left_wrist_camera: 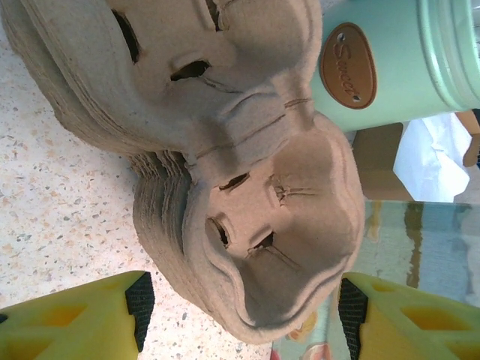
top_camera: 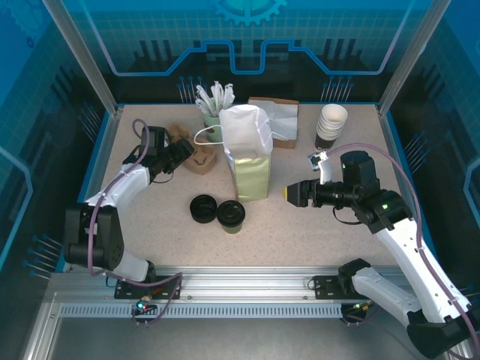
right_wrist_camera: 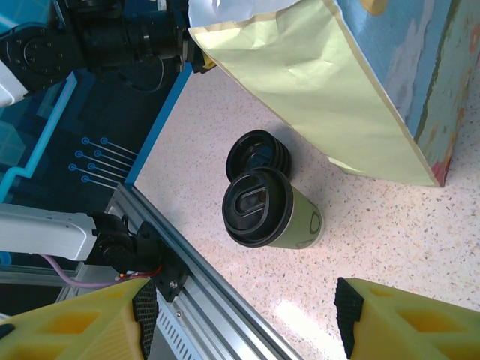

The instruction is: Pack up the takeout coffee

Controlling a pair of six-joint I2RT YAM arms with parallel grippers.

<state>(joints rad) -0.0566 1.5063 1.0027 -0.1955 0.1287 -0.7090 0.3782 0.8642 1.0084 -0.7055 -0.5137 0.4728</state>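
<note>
My left gripper eases onto the near edge of the top carrier (top_camera: 199,169) next and closes, since the yellow fingers already stand open on either side of the stack.
The takeout coffee (top_camera: 232,216) (right_wrist_camera: 268,211), a small pale green paper cup with a black lid, stands near the table's front middle. Just behind it rises the tall pale green paper bag (top_camera: 251,161) (right_wrist_camera: 322,82), white paper poking from its top. My right gripper (top_camera: 294,195) (right_wrist_camera: 244,315) hangs open to the right of the bag, pointing left, well apart from the cup. My left gripper (top_camera: 182,154) (left_wrist_camera: 240,307) is open at the back left, its yellow fingers either side of a stack of brown pulp cup carriers (top_camera: 196,157) (left_wrist_camera: 247,187) without touching it.
A low stack of black lids (top_camera: 202,207) (right_wrist_camera: 255,154) sits left of the cup. At the back are a mint pot of utensils (top_camera: 214,112) (left_wrist_camera: 390,67), a brown napkin box (top_camera: 277,120) and stacked lidless cups (top_camera: 331,124). The aluminium rail (top_camera: 240,281) borders the front edge.
</note>
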